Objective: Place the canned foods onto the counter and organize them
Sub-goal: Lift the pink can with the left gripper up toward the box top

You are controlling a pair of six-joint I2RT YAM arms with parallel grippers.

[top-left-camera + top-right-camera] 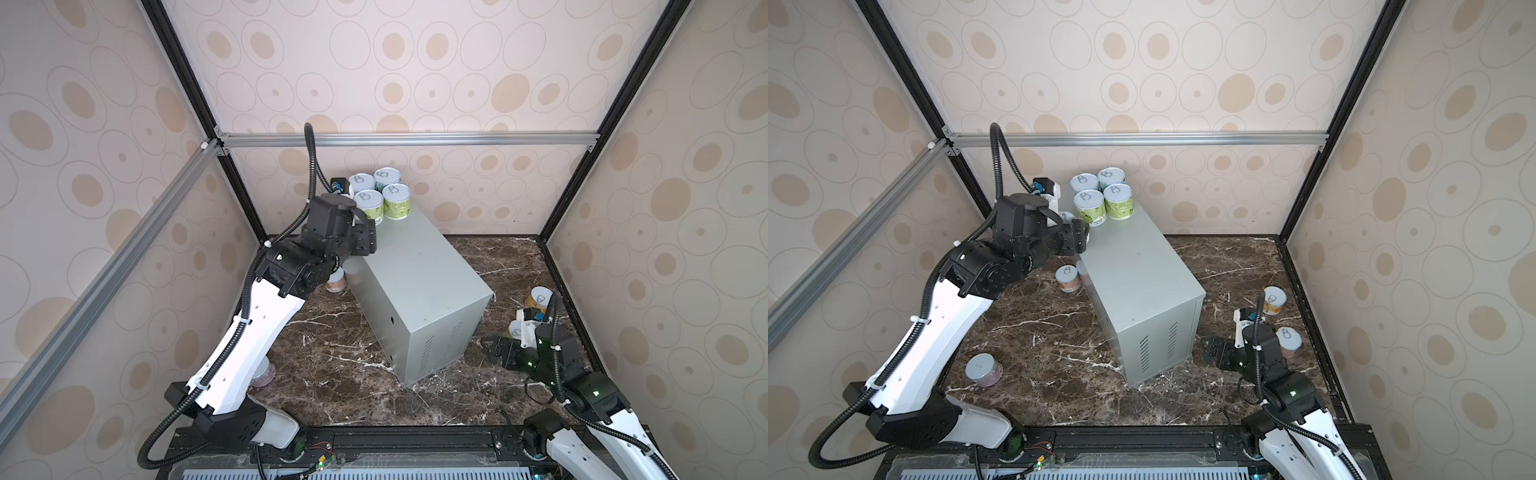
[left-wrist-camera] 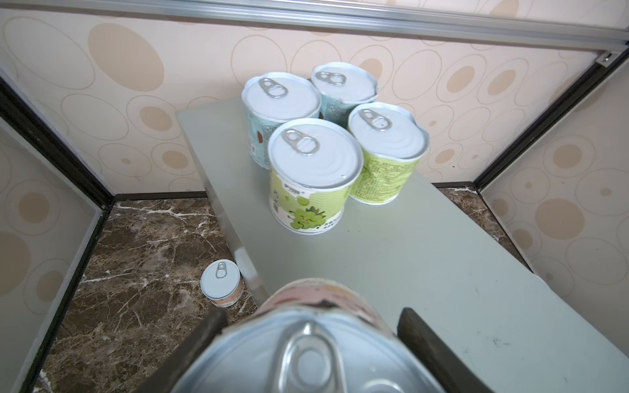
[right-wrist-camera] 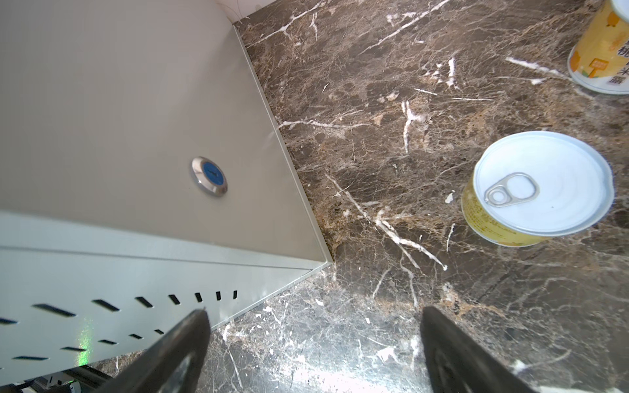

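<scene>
My left gripper is still at the left edge of the box top, short of the bare spot before the green cans, so next it should move in from the edge and down to release the can.
My left gripper (image 2: 313, 314) is shut on a pink-labelled can (image 2: 316, 343), held over the left edge of the grey counter (image 2: 425, 272). In both top views this gripper (image 1: 365, 239) (image 1: 1079, 237) hangs just in front of the cans at the counter's (image 1: 415, 266) far end. There two green cans (image 2: 313, 170) (image 2: 388, 143) stand upright before two teal cans (image 2: 280, 98) (image 2: 343, 85), close together. My right gripper (image 3: 315, 311) (image 1: 492, 349) is open and empty, low over the marble by the counter's near right corner.
On the marble stand an orange can (image 1: 1066, 277) by the counter's left side, a purple one (image 1: 983, 369) beside the left arm, and two yellow ones (image 3: 541, 190) (image 3: 602, 51) to the right. Enclosure walls stand at the back, left and right.
</scene>
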